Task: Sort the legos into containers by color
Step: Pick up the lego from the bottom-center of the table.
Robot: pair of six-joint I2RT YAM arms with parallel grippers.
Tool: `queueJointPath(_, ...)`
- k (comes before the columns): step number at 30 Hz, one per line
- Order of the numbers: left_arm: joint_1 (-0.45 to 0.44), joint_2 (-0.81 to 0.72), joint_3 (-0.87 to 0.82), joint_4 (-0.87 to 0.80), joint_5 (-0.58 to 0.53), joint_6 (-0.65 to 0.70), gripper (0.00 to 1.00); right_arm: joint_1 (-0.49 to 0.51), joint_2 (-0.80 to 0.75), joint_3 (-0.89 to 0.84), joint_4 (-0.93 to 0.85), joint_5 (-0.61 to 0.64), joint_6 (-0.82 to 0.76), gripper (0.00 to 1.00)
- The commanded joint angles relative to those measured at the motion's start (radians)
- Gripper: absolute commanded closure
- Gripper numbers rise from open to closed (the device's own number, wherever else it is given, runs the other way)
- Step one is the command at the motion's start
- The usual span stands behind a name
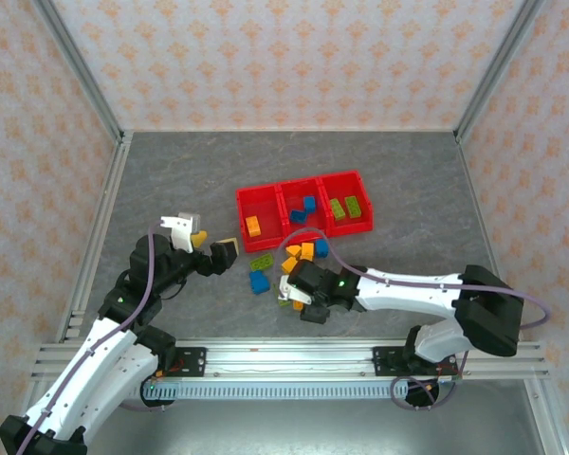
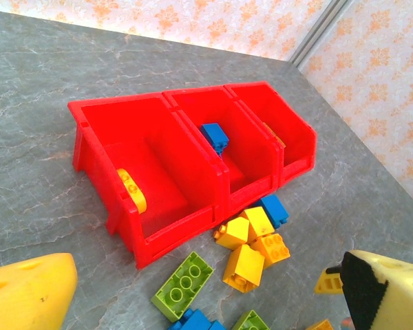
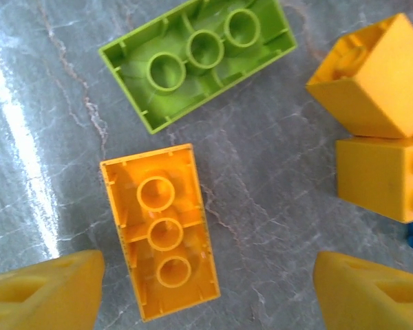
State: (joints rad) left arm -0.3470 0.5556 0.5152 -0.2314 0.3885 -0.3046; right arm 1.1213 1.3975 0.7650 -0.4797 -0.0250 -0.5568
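The orange lego comes between the right gripper's fingers next, as the gripper lowers, shifts toward the fingertip nearer the lego, then closes across the lego's long sides.
The red containers (image 1: 303,204) stand in a row mid-table, also seen in the left wrist view (image 2: 186,158). The left bin holds an orange lego (image 2: 132,189), the middle one blue legos (image 2: 214,136), the right one green legos (image 1: 346,209). In front of the bins lie loose legos: a green one (image 2: 183,285), a yellow cluster (image 2: 251,247) and a blue one (image 2: 274,208). My left gripper (image 1: 213,251) hovers open to their left. My right gripper (image 3: 206,289) is open, low over an upside-down orange lego (image 3: 162,230) that lies between its fingers, nearer the left fingertip (image 3: 48,292).
An upside-down green lego (image 3: 196,58) lies just beyond the orange one. Two yellow legos (image 3: 375,75) sit to its right. The grey table (image 1: 171,190) is walled by patterned panels, with a metal rail (image 1: 294,355) along the near edge.
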Motion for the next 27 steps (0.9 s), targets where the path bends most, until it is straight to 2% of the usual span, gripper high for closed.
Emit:
queueJointPath(1, -0.009, -0.017, 0.0, 0.011, 0.023, 0.016, 0.01, 0.007, -0.003, 0.01, 0.035, -0.028, -0.03, 0.21)
queueJointPath(8, -0.01, -0.018, 0.0, 0.011, 0.025, 0.016, 0.01, 0.007, 0.05, 0.002, 0.045, -0.053, -0.039, 0.25)
queueJointPath(18, -0.015, -0.031, -0.002, 0.023, 0.048, 0.019, 0.01, 0.007, 0.109, 0.003, 0.075, 0.007, -0.078, 0.24)
queueJointPath(24, -0.015, -0.039, -0.006, 0.032, 0.066, 0.016, 0.01, 0.002, 0.139, -0.004, 0.098, 0.0, -0.071, 0.25)
queueJointPath(27, -0.017, -0.037, -0.006, 0.032, 0.067, 0.016, 0.01, -0.012, 0.161, 0.006, 0.105, -0.029, -0.074, 0.29)
